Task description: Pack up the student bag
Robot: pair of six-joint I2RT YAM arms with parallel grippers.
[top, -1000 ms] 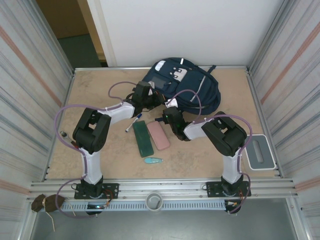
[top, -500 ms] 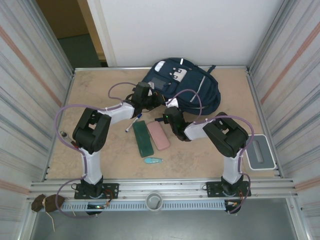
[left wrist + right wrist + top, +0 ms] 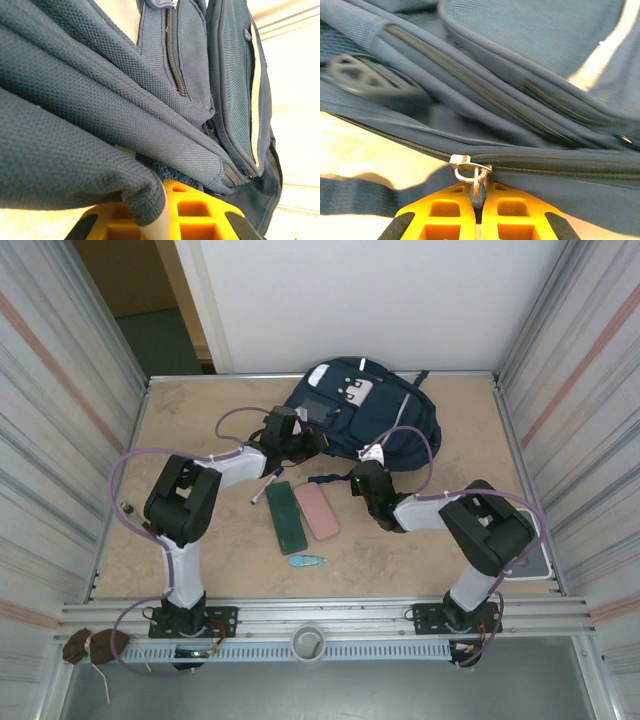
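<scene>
The left gripper next steadies the bag [image 3: 385, 415], since its long zipper is still only partly open. It then eases slightly away from my right gripper and releases the fabric fold [image 3: 325, 440].
The student bag [image 3: 385, 415], navy blue with a pale stripe and white patches, lies at the back middle of the table. My left gripper [image 3: 303, 440] is at its left edge, shut on a fold of the bag's fabric [image 3: 100, 125], which wraps over the left yellow finger [image 3: 105, 225]. At the bag's near edge, my right gripper [image 3: 364, 471] is shut on the dark zipper pull [image 3: 477, 189]. The pull hangs from a silver slider [image 3: 465, 162] on a long, partly open zipper [image 3: 560, 165], and the two yellow fingers [image 3: 515, 215] meet on it.
In front of the bag lie a green case [image 3: 287, 517], a pink case [image 3: 317, 510], a pen [image 3: 265, 485] and a small teal item [image 3: 307, 561]. A grey and white tray [image 3: 535, 562] sits at the right edge, partly behind my right arm.
My right gripper closed on the zipper pull and slid to the right along the bag's near edge, its elbow swinging out to the right. The left gripper kept its hold.
</scene>
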